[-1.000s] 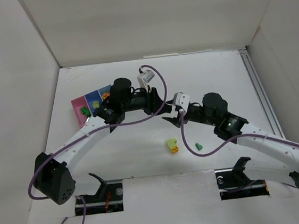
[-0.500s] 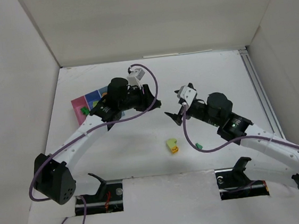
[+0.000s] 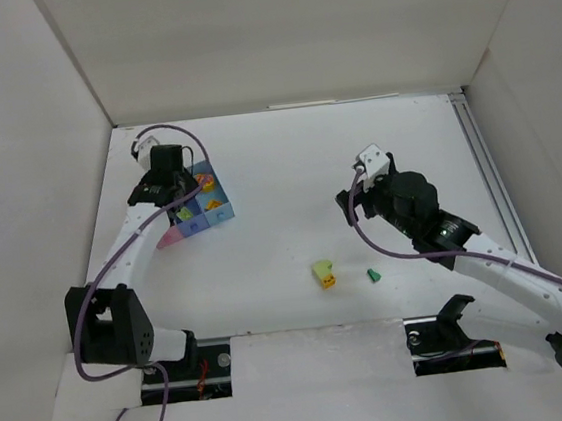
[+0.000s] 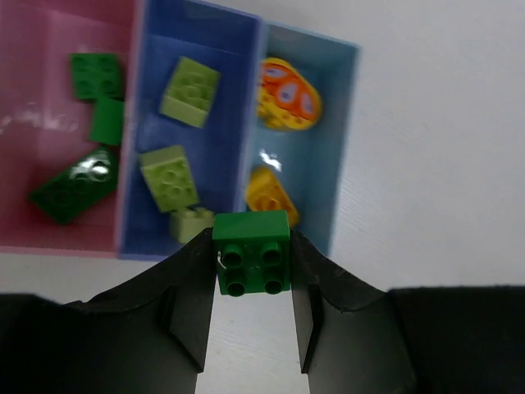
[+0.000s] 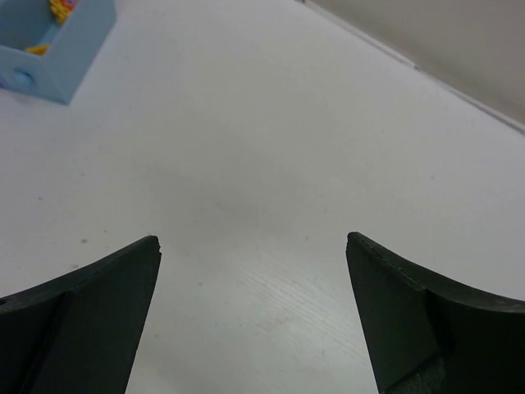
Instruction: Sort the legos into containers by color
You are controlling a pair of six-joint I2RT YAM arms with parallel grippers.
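I should next move my left gripper over the pink box of matching green bricks, which is below it and to its left in the wrist view. Then I should lower it and release the lego.
My left gripper (image 4: pixel 251 246) is shut on a dark green brick (image 4: pixel 251 250), held just above the near rim of the three joined boxes. The pink box (image 4: pixel 37 98) holds three dark green bricks (image 4: pixel 74 185). The middle blue box (image 4: pixel 225 156) holds three light green bricks (image 4: pixel 168 176). The light blue box (image 4: pixel 338 123) holds orange pieces (image 4: pixel 287 94). From above, the left gripper (image 3: pixel 163 188) hovers at the boxes (image 3: pixel 201 214). My right gripper (image 5: pixel 253 246) is open and empty over bare table, also seen from above (image 3: pixel 348 203). A yellow-and-light-green brick (image 3: pixel 323 273) and a small green brick (image 3: pixel 373 276) lie on the table.
White walls enclose the table on three sides. A rail (image 3: pixel 489 179) runs along the right edge. The corner of the light blue box (image 5: pixel 57 37) shows at the top left of the right wrist view.
My left arm has swung from the table's middle to the left, over the boxes, which have stayed where they were. My right gripper has drawn back to the right.
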